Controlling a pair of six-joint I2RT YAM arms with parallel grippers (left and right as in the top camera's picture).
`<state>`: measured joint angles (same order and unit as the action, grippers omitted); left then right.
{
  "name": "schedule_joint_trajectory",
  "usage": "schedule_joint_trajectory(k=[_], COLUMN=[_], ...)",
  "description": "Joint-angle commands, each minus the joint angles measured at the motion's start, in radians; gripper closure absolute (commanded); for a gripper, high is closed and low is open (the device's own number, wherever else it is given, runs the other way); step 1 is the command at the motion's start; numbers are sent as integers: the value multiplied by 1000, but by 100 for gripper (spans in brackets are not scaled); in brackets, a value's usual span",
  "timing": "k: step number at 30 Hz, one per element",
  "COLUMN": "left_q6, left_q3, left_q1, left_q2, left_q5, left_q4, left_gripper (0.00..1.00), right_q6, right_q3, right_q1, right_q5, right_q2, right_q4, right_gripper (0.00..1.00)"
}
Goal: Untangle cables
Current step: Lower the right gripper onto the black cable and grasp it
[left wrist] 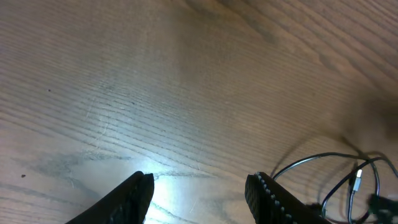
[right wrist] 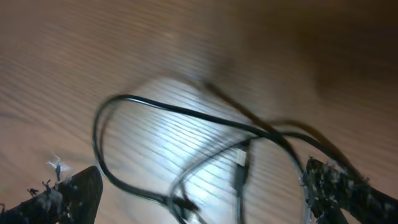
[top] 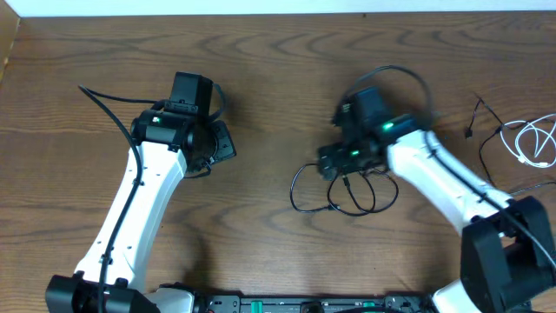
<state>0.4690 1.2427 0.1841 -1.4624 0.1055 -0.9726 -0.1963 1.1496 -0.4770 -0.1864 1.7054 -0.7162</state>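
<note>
The right gripper will move back toward the base and down onto the cable's loop part next, because that part crosses the plug by the near plug end.
The black cable lies in loose loops on the wooden table, right of centre. My right gripper hovers just above its upper part, open. In the right wrist view the black cable with a small plug end lies between and below the open fingers, untouched. The white cable lies coiled at the far right edge, apart from the black one. My left gripper is open and empty over bare table at the left. The left wrist view shows its open jaws and the black cable off to the right.
A thin dark cord end lies beside the white cable at the right. Thicker black arm cables run along both arms. The wooden table stretches to the back edge.
</note>
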Motion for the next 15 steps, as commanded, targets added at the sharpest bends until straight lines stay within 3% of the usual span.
schedule_joint_trajectory(k=[1, 7, 15], left_q6=[8, 7, 7], left_q3=[22, 22, 22], left_q1=[-3, -3, -3], left_q2=[6, 6, 6], left_q5=[-2, -2, -2], left_q4=[-7, -8, -16], left_gripper=[47, 47, 47], right_q6=[-101, -315, -404], right_q3=[-6, -25, -130], right_q1=[-80, -188, -295], right_q5=[186, 209, 224], right_q2=[-2, -2, -2], right_q4=[16, -32, 27], right_gripper=[1, 6, 13])
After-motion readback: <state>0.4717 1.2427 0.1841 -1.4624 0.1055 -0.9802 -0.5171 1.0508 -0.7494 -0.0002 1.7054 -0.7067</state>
